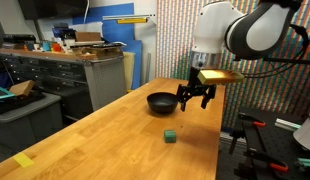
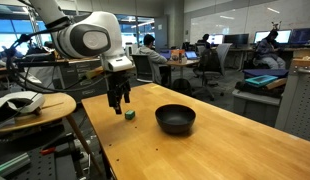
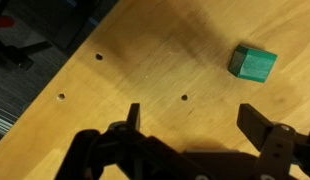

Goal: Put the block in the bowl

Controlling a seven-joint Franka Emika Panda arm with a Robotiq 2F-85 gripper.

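The block (image 1: 170,136) (image 3: 252,63) lies beyond my fingers, toward the upper right in the wrist view. My gripper goes outward and down astride it next.
The block is a small teal-green cube on the wooden table, seen in both exterior views (image 1: 170,134) (image 2: 129,114) and at the upper right of the wrist view (image 3: 253,63). The bowl is round, dark and glossy, seen in both exterior views (image 1: 163,102) (image 2: 175,119); it is out of the wrist view. My gripper (image 1: 195,97) (image 2: 117,101) (image 3: 192,118) hangs above the table, open and empty. It is above and apart from the block, with bare wood between its fingers.
The wooden table (image 3: 145,50) has small holes in its top. A flat yellow piece (image 1: 23,160) lies near one table corner. The table edge and dark floor show at the wrist view's left (image 3: 20,60). Benches and cabinets stand beyond the table.
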